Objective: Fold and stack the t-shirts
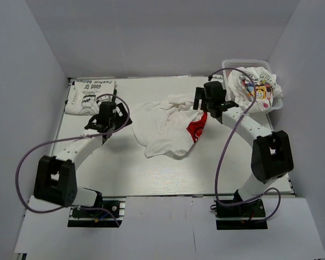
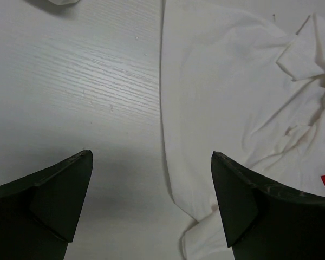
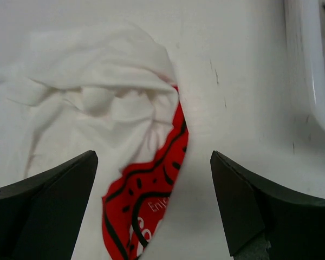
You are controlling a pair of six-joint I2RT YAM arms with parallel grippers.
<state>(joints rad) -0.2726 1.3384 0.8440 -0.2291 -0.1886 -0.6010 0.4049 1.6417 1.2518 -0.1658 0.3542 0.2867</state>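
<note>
I will next bring my left gripper down onto the crumpled t-shirt's white corner [image 1: 138,139] [image 2: 179,202] beside the folded t-shirt, as the crumpled t-shirt's edge there runs between its open fingers.
A crumpled white t-shirt with a red-and-white logo [image 1: 170,127] lies mid-table; it also shows in the left wrist view [image 2: 233,97] and the right wrist view [image 3: 146,189]. A folded t-shirt with green-black lettering [image 1: 91,96] lies at the far left. A t-shirt with a colourful cartoon print [image 1: 257,89] sits in the basket. My left gripper [image 1: 111,114] is open and empty over the crumpled shirt's left edge [image 2: 151,162]. My right gripper [image 1: 208,100] is open and empty over that shirt's right edge by the red print [image 3: 154,162].
A white plastic mesh basket [image 1: 279,103] stands at the far right corner; its rim shows in the right wrist view [image 3: 314,81]. White walls enclose the table on three sides. Bare tabletop [image 1: 151,173] lies in front of the shirt.
</note>
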